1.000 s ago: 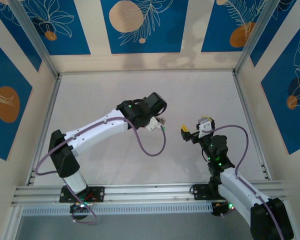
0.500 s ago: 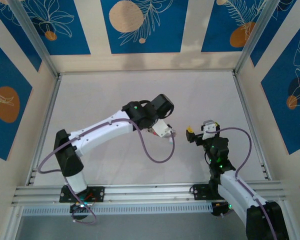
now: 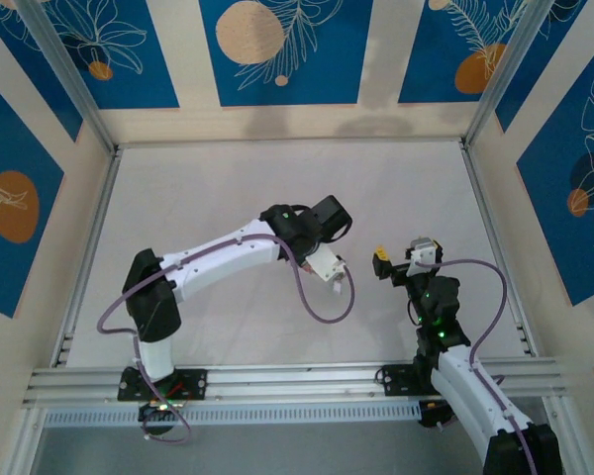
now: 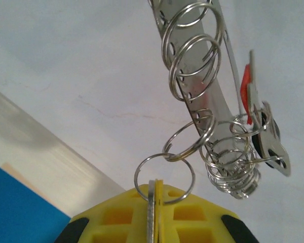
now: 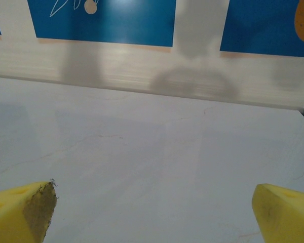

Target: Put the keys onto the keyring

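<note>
Next, my left gripper moves down toward the bare middle of the tabletop to release the key, since the perforated metal band (image 4: 220, 96) still hangs from it.
My left gripper (image 4: 157, 190) is shut on a thin flat metal key (image 4: 152, 202), seen edge-on between its yellow pads. A thin grey wire ring (image 4: 162, 156) passes through that key. From it a chain of more wire rings of the keyring (image 4: 171, 66) runs up to a curved perforated metal band (image 4: 220, 96). A red-headed key (image 4: 244, 86) and a coil of rings (image 4: 233, 172) hang on the band. From above, the left gripper (image 3: 332, 272) holds this bunch above mid-table. My right gripper (image 3: 401, 259) stands open a short way to its right, with nothing between its pads (image 5: 33, 215).
The white tabletop (image 3: 228, 188) is walled by blue-and-beige panels (image 5: 101, 20) at the back and sides. An aluminium rail (image 3: 297, 381) runs along the near edge by the arm bases. A purple cable (image 3: 322, 312) loops under the left wrist.
The left arm has stretched to the right and slightly nearer, carrying the bunch closer to the right gripper. The right gripper has drifted a little to the right and stays open.
</note>
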### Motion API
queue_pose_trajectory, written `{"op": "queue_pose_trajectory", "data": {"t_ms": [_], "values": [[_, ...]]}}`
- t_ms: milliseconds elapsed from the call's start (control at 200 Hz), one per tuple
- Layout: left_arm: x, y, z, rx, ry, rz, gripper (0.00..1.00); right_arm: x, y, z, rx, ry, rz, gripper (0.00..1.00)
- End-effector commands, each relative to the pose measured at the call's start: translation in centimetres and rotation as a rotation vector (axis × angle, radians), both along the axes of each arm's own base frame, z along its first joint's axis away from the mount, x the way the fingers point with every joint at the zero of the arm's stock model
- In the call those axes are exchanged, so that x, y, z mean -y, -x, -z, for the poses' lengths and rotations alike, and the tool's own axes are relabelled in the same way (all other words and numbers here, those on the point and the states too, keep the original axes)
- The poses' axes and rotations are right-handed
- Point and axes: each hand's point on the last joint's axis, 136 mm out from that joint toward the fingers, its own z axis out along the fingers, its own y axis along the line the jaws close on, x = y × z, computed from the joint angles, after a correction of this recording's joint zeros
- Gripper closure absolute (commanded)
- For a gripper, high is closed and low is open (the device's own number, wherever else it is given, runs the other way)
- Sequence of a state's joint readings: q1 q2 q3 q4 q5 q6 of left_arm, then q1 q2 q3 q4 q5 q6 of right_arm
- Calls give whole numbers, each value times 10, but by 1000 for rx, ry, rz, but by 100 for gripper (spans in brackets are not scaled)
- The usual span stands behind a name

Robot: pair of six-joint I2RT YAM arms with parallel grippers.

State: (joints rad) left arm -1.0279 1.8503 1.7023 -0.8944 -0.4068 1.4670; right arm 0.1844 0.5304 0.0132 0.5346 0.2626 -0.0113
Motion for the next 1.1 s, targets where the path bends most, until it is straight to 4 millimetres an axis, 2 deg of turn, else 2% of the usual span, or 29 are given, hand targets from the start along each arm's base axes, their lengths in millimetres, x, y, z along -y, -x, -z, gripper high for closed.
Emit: {"op": "queue_pose_trajectory", "data": {"t_ms": [0, 320, 825, 935, 1095], "values": [[-4, 5, 14, -56, -17, -18, 100, 5, 4, 19, -31, 11, 20, 1], [-16, -7, 31, -122, -42, -43, 100, -1, 4, 18, -28, 35, -22, 1], [-39, -76, 53, -177, -13, -164, 100, -7, -1, 23, -65, 61, -55, 1], [-49, -88, 67, -205, -13, -198, 100, -8, -2, 25, -73, 62, -57, 1], [-74, -105, 91, -240, -44, -281, 100, -8, -2, 26, -77, 65, -59, 1]]}}
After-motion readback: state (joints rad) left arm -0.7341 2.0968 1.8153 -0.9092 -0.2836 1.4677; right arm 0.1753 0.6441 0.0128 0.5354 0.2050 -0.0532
